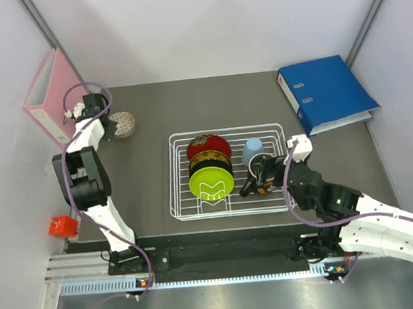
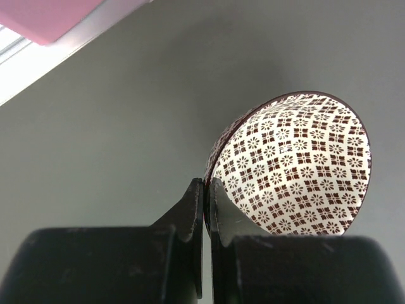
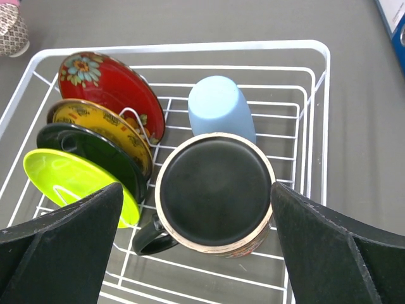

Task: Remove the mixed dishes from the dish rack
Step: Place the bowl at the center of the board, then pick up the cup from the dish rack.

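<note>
My left gripper will lower the tilted bowl onto the tabletop beside the pink binder and open to let go of the bowl's rim, as that spot is clear of dishes.
The beige net-patterned bowl is at the far left of the table, outside the dish rack. My left gripper is shut on the bowl's rim, and the bowl tilts on its side. The rack holds the red gold-patterned bowl, the yellow-and-black plate, a dark plate and the lime-green bowl, all on edge. The dark mug stands upside down in the rack. My right gripper is open wide, with one finger on each side of the mug.
A light blue cup lies upside down just behind the mug. A pink binder leans at the far left beside the left gripper. A blue binder lies at the far right. A small red object sits at the near left edge.
</note>
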### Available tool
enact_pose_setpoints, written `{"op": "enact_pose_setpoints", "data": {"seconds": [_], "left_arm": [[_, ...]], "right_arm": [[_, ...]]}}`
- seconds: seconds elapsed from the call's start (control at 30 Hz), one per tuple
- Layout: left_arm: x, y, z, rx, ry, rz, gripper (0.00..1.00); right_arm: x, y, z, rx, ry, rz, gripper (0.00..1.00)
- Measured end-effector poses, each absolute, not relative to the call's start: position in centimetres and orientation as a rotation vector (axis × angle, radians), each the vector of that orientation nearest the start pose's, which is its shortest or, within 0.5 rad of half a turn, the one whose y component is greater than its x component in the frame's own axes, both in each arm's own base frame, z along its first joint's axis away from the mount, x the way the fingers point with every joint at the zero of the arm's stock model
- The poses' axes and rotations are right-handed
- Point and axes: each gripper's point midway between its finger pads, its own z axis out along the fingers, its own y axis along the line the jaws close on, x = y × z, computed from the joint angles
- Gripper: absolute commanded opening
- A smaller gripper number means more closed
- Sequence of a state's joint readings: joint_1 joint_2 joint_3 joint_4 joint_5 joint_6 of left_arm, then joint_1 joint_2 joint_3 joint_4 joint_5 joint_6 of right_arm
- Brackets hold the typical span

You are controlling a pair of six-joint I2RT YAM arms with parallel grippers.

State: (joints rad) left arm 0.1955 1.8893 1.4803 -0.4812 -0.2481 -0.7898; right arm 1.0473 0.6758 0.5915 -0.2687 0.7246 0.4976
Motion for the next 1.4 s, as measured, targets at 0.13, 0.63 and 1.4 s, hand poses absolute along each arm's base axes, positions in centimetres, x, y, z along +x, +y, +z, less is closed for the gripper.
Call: {"op": "enact_pose_setpoints", "data": {"seconds": [0.13, 0.63, 1.4], "left_arm": [[47.1, 10.7, 8.4, -1.24, 2.137, 0.035, 0.0], [47.5, 10.3, 7.5, -1.198, 2.165, -0.01, 0.77], [38.5, -16.0, 34.5, -0.445, 1.845, -0.572, 0.99]], "right_arm": [[21.6, 17.4, 20.3, -0.046, 1.865, 0.376, 1.0], [21.9, 18.3, 19.0, -0.076, 1.898, 0.353, 1.0], [24.1, 17.6, 22.8, 0.025, 1.854, 0.199, 1.0]]}}
